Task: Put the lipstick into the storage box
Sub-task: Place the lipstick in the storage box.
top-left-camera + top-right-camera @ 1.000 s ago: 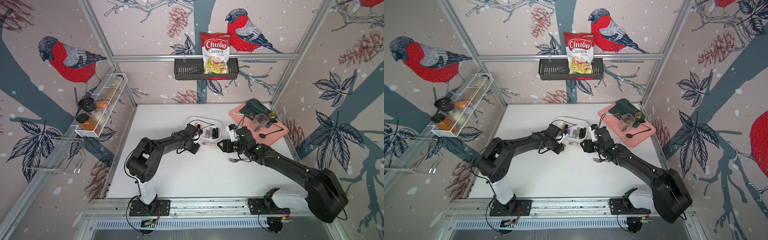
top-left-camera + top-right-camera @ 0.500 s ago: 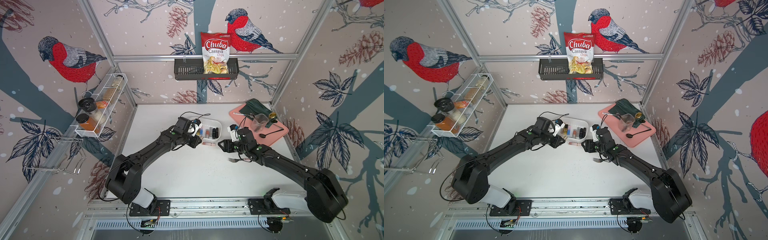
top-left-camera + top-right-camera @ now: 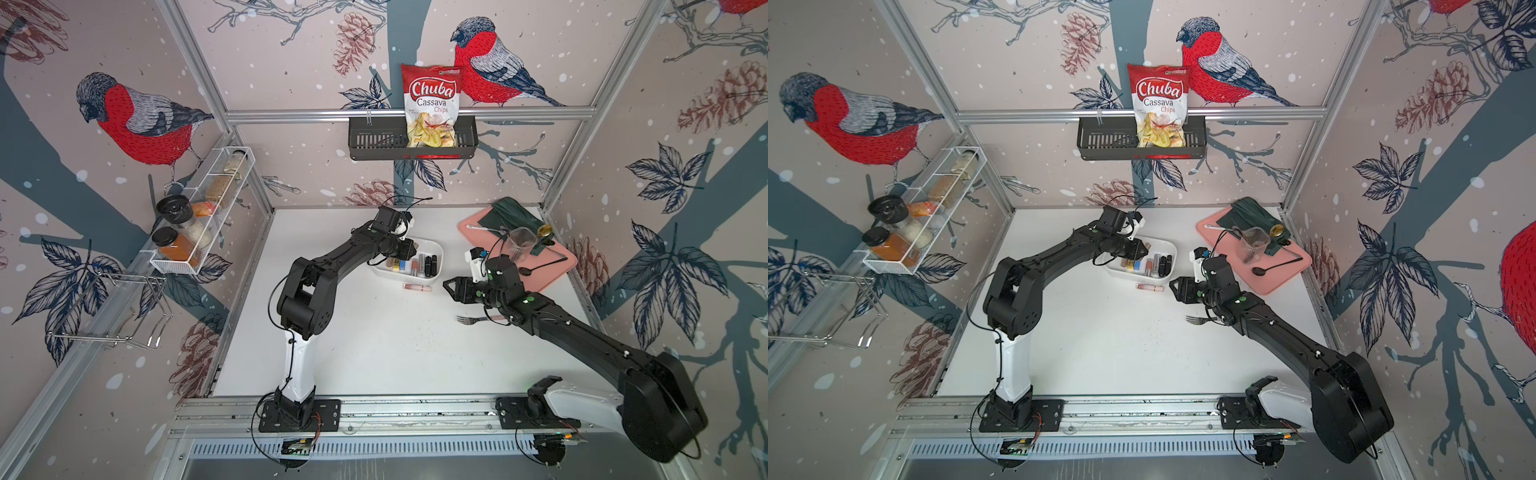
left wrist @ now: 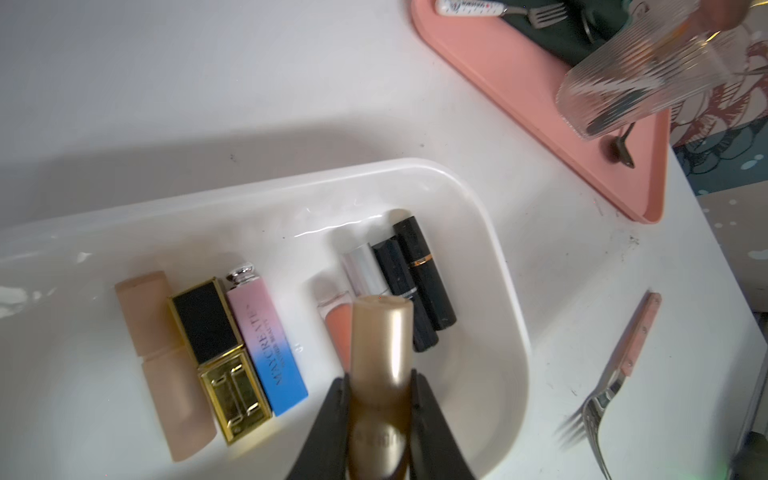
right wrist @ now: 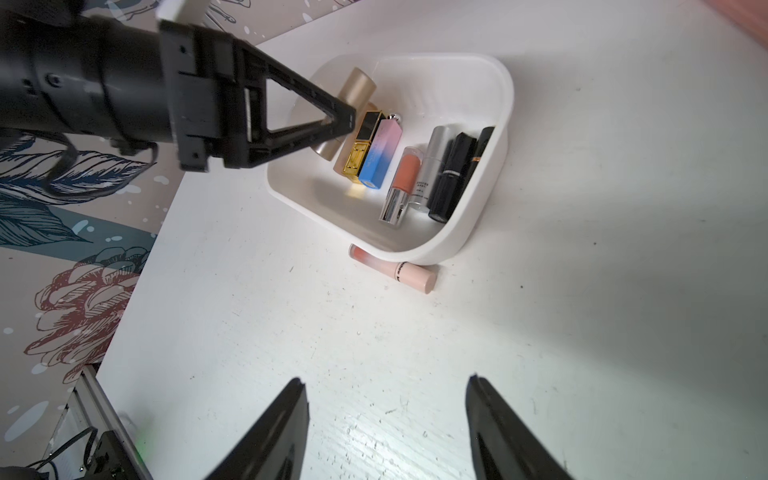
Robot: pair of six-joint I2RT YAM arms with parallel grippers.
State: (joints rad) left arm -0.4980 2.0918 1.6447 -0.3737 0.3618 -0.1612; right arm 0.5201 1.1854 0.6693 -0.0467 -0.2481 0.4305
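I should lower my left gripper into the gap between the blue-pink and coral lipsticks next and let go of the gold lipstick, because the bottom of the box is bare there.
My left gripper (image 4: pixel 380 382) is shut on a gold lipstick (image 4: pixel 380 340) and holds it tilted above the white storage box (image 4: pixel 490 232). The right wrist view shows the same gold tube (image 5: pixel 357 89) over the box's far end. Several other lipsticks lie side by side inside the box (image 3: pixel 432 242). A pink lip gloss tube (image 5: pixel 395 270) lies on the table against the box's outer wall, also visible in both top views (image 3: pixel 417 286) (image 3: pixel 1150 287). My right gripper (image 5: pixel 386 382) hangs open and empty over bare table, a short way from that tube (image 3: pixel 446 286).
A fork (image 3: pixel 473 319) lies on the table beside my right arm. The pink tray (image 3: pixel 552 266) at the back right carries a ribbed glass (image 3: pixel 521 241), a dark cloth and cutlery. A black wall basket (image 3: pixel 374 143) holds a chips bag; a wire spice rack (image 3: pixel 199 216) hangs left.
My left arm has lowered its elbow and carried the gold lipstick from the box's near left side back over the box. The right arm has drawn back slightly to the right.
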